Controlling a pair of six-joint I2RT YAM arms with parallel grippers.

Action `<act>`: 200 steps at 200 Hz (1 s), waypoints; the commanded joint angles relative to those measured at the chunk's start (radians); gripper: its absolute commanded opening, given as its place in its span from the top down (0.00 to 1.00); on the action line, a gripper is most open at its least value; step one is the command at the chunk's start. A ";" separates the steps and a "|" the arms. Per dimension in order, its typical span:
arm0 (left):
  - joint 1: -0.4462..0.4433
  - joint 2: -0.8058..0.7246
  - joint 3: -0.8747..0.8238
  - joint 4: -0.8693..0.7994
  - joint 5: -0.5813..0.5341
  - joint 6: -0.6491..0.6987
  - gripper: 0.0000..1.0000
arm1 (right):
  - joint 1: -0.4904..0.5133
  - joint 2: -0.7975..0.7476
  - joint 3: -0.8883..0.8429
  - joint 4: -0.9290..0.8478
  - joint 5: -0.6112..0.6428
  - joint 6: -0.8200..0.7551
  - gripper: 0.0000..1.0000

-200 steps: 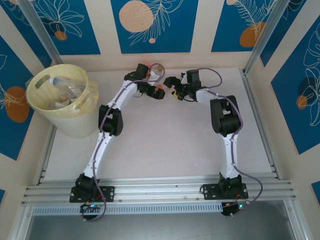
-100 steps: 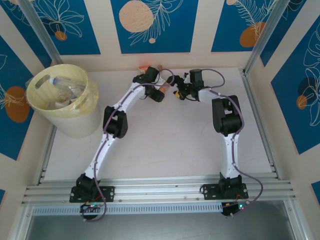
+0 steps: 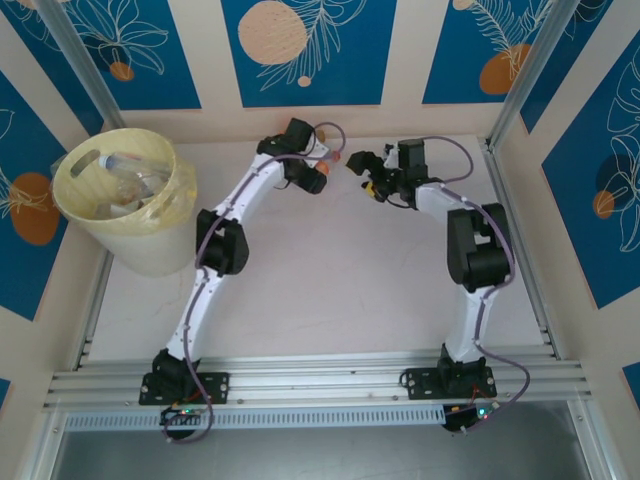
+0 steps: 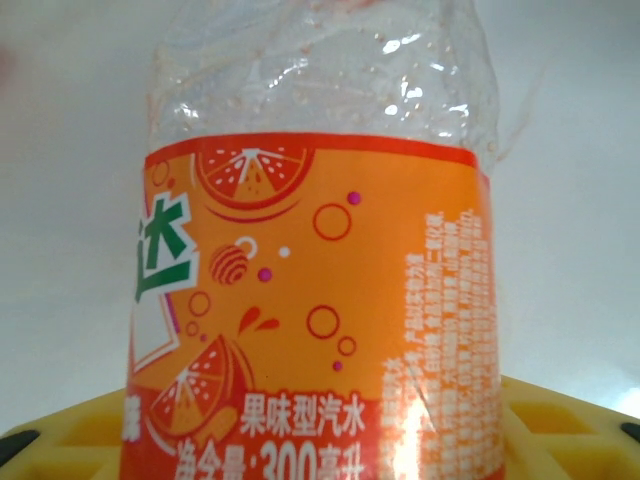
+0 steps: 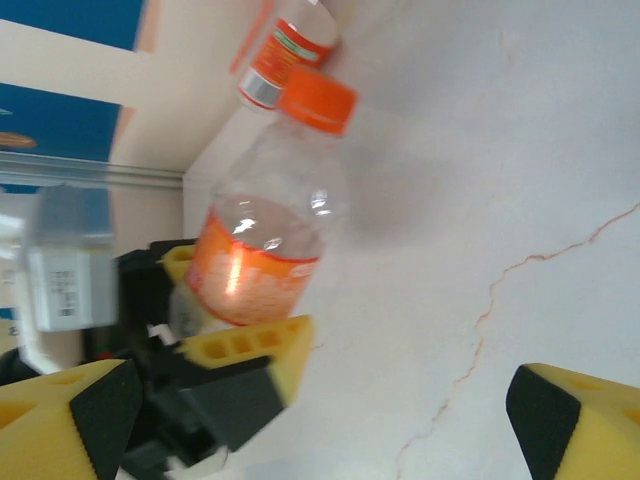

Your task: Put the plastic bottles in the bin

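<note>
The bin [image 3: 150, 240] is across the table, so my left gripper will next lift the bottle above the bin's tall rim, swing over the bin's opening [image 3: 126, 187] and let go.
A clear bottle with an orange label [image 4: 310, 330] and an orange cap [image 5: 318, 105] sits between the yellow pads [image 4: 560, 430] of my left gripper [image 3: 312, 178], which is shut on it near the back wall. In the right wrist view the same bottle [image 5: 262, 245] shows tilted just above the table. My right gripper [image 3: 365, 165] is open a little to its right, fingers [image 5: 575, 425] spread wide with nothing between them. A second bottle [image 5: 285, 50] with an orange label lies against the back wall. The pale-yellow bin [image 3: 150, 240] stands at the far left with bottles [image 3: 125, 160] inside.
The back wall [image 3: 300, 118] is close behind both grippers. An aluminium rail [image 3: 515, 235] runs along the right side of the white table [image 3: 330, 290], whose surface shows a thin crack [image 5: 480, 310].
The left gripper has risen and now has the orange bottle. The right arm has swung to the right, its gripper drawing away from the left one.
</note>
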 commanded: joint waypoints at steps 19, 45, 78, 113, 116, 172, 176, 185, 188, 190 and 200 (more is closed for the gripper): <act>-0.014 -0.392 -0.228 0.054 0.068 -0.056 0.57 | -0.012 -0.169 -0.102 -0.047 0.061 -0.125 0.03; -0.015 -0.567 -0.321 0.072 0.001 -0.119 0.57 | -0.012 -0.213 -0.123 -0.071 0.068 -0.157 0.03; -0.014 -0.720 -0.364 -0.003 -0.220 -0.201 0.59 | -0.012 -0.218 -0.116 -0.074 0.056 -0.161 0.03; 0.011 -0.912 -0.486 -0.046 -0.573 -0.233 0.56 | -0.011 -0.213 -0.105 -0.074 0.049 -0.162 0.03; 0.016 -0.927 -0.494 -0.054 -0.596 -0.238 0.56 | -0.011 -0.213 -0.105 -0.075 0.049 -0.162 0.03; 0.331 -1.222 -0.824 -0.092 -0.639 -0.394 0.56 | -0.009 -0.190 -0.096 -0.077 0.036 -0.154 0.03; 0.361 -1.238 -0.851 -0.082 -0.631 -0.398 0.56 | -0.009 -0.188 -0.094 -0.079 0.033 -0.154 0.03; 0.425 -1.265 -0.900 -0.067 -0.605 -0.406 0.56 | -0.009 -0.182 -0.088 -0.082 0.028 -0.151 0.03; 0.442 -1.272 -0.916 -0.061 -0.595 -0.407 0.56 | -0.009 -0.181 -0.086 -0.085 0.026 -0.151 0.03; 0.457 -1.277 -0.925 -0.059 -0.585 -0.408 0.56 | -0.008 -0.180 -0.085 -0.086 0.025 -0.151 0.03; 0.518 -1.286 -0.966 -0.047 -0.537 -0.410 0.56 | -0.008 -0.176 -0.078 -0.095 0.022 -0.151 0.03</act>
